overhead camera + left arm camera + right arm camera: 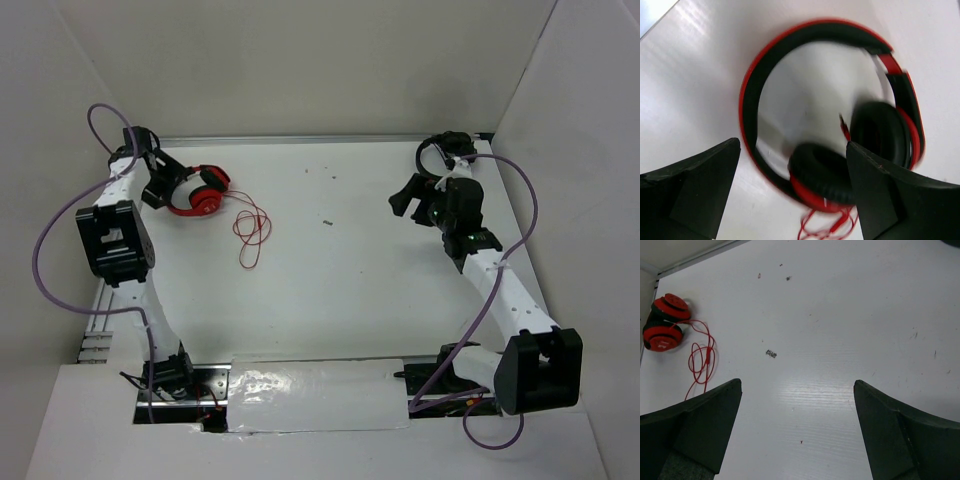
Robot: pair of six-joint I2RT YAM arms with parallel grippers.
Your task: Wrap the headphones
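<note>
Next, my left gripper lowers and eases back onto the near curve of the headband, because that bare part lies below it, clear of the earcups.
The red headphones lie on the white table at the far left, earcups to the right, with the thin red cable in loose loops beside them. My left gripper is open just above the headband; in the left wrist view the headphones fill the space between the fingers, and the cable shows below the near earcup. My right gripper is open and empty over the right half of the table. In the right wrist view the headphones and cable lie far off at the left.
The table is walled by white panels at the back and sides. A small dark speck lies near the middle. Purple cables loop from both arms. A shiny taped strip runs along the near edge.
</note>
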